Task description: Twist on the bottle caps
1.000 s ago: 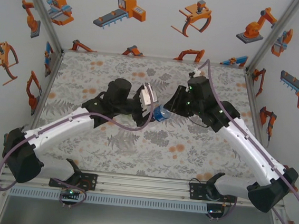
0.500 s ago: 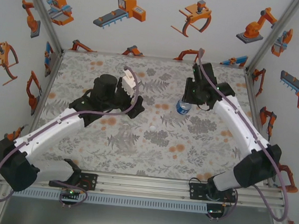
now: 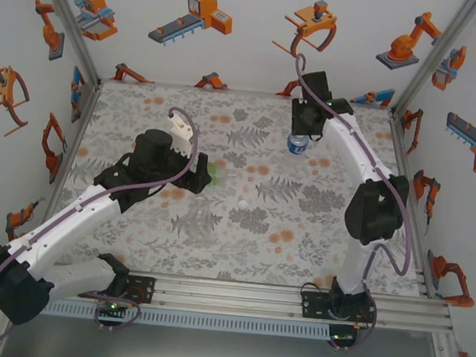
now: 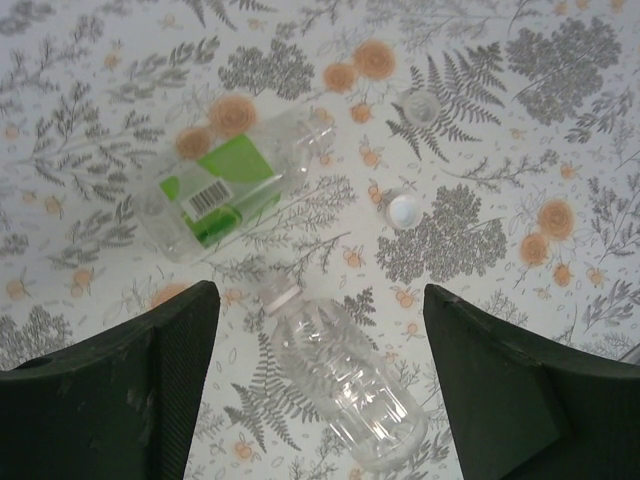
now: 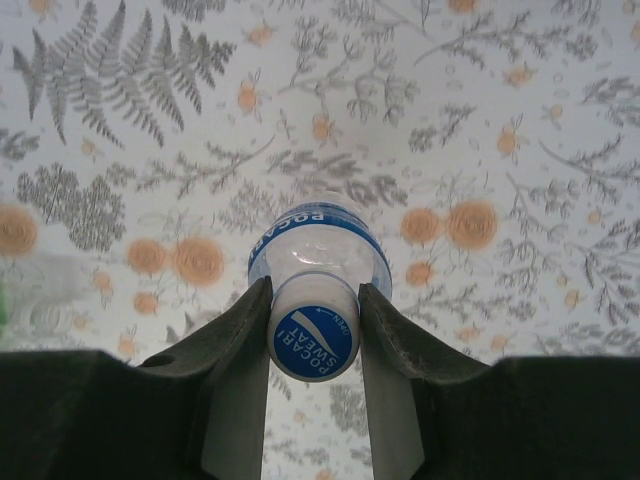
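Note:
The mat under the upright bottle is below my gripper, so my right gripper will next move slightly outward and down, then let go of the blue-printed cap [image 5: 313,335].
My right gripper [image 5: 313,300] is shut on the blue-printed cap [image 5: 313,335] of the blue-labelled bottle [image 5: 318,250], which hangs upright below it near the table's far right [image 3: 297,143]. I cannot tell whether its base touches the mat. My left gripper [image 4: 318,305] is open over the unlabelled bottle [image 4: 345,375], which lies on its side between the fingers without touching them. The green-labelled bottle [image 4: 225,185] lies on its side further off. One loose white cap [image 4: 403,210] and a second cap [image 4: 420,105] rest on the mat beyond them.
The floral mat [image 3: 241,238] covers the table between white walls with robot stickers. A metal rail [image 3: 235,292] runs along the near edge. The right arm [image 3: 370,208] stretches up the right side to the far edge.
The right arm has carried the blue-labelled bottle from the middle to the far right. The left arm has drawn back to the left, away from that bottle, over the lying bottles.

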`<control>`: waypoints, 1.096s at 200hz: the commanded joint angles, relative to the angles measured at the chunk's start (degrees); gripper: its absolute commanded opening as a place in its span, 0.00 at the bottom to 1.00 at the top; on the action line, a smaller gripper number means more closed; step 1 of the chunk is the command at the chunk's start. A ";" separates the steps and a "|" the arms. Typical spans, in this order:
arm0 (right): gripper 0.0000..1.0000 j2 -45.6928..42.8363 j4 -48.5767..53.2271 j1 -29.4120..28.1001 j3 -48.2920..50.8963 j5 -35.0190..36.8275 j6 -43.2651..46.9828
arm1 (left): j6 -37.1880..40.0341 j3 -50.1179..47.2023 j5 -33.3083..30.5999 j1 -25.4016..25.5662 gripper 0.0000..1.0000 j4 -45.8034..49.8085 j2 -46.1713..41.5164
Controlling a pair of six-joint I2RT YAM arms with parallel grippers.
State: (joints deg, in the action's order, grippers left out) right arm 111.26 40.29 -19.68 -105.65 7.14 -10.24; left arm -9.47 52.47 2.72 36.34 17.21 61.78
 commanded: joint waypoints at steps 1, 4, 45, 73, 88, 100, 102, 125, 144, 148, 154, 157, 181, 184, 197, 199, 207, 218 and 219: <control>0.08 3.10 -0.48 1.27 -5.15 -0.38 1.97 | -4.37 -1.55 -1.95 -0.18 0.75 1.49 -2.27; 0.08 3.55 -0.46 1.36 -5.61 -0.49 1.98 | -4.64 -1.72 -2.03 -0.14 0.75 1.35 -2.55; 0.08 7.61 -0.31 2.24 -8.53 -1.47 1.81 | -6.60 -4.77 -1.53 -0.13 0.75 0.27 -5.81; 0.17 8.02 -0.43 2.40 -7.88 -1.78 1.14 | -6.61 -5.36 -2.59 -0.13 0.74 1.02 -6.67; 0.27 7.83 -0.54 2.42 -7.33 -1.87 0.85 | -6.61 -5.36 -2.46 -0.18 0.74 1.07 -6.47; 0.33 7.49 -0.61 2.38 -6.84 -1.79 0.82 | -6.70 -5.38 -2.33 -0.13 0.74 0.95 -6.32; 0.34 7.48 -0.58 2.37 -6.78 -1.78 0.74 | -6.70 -5.37 -2.31 -0.17 0.74 0.88 -6.25; 0.42 6.91 -0.65 2.38 -6.36 -1.69 0.51 | -6.86 -5.19 -2.36 -0.13 0.74 0.69 -5.55; 0.46 6.51 -0.65 2.38 -6.56 -1.53 0.52 | -6.96 -5.01 -2.22 -0.16 0.74 1.04 -4.90; 0.46 6.42 -0.64 2.39 -6.62 -1.51 0.54 | -7.02 -5.01 -2.21 -0.13 0.74 1.03 -4.89; 0.48 6.34 -0.65 2.39 -6.74 -1.51 0.49 | -7.11 -5.01 -2.21 -0.18 0.74 1.10 -4.69; 0.48 6.19 -0.54 2.38 -6.83 -1.51 0.52 | -7.09 -5.01 -2.26 -0.13 0.74 1.14 -4.73; 0.50 5.31 -0.06 2.40 -7.66 -1.43 0.49 | -7.65 -4.92 -2.72 -0.15 0.74 1.61 -4.55; 0.50 5.22 0.00 2.38 -7.76 -1.42 0.49 | -7.72 -4.84 -2.79 -0.19 0.74 1.78 -4.48; 0.50 4.48 0.71 2.38 -8.45 -1.47 0.56 | -8.38 -4.44 -3.79 -0.13 0.74 2.72 -4.14; 0.50 4.42 0.85 2.42 -8.50 -1.44 0.55 | -8.44 -4.36 -4.02 -0.13 0.74 2.84 -4.04; 0.50 3.80 1.27 2.41 -8.93 -1.43 0.53 | -9.03 -4.15 -5.12 -0.18 0.74 3.26 -3.83; 0.50 2.74 1.81 2.45 -9.12 -1.50 0.49 | -10.83 -3.81 -6.90 -0.07 0.75 4.03 -3.30; 0.50 2.65 1.85 2.41 -9.13 -1.55 0.49 | -11.05 -3.79 -7.10 -0.05 0.75 4.09 -3.23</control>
State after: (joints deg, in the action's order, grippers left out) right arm 118.52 40.45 -17.58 -112.36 5.43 -9.21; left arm -16.78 47.46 -0.62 36.34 18.74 57.58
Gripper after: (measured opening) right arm 0.499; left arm 0.744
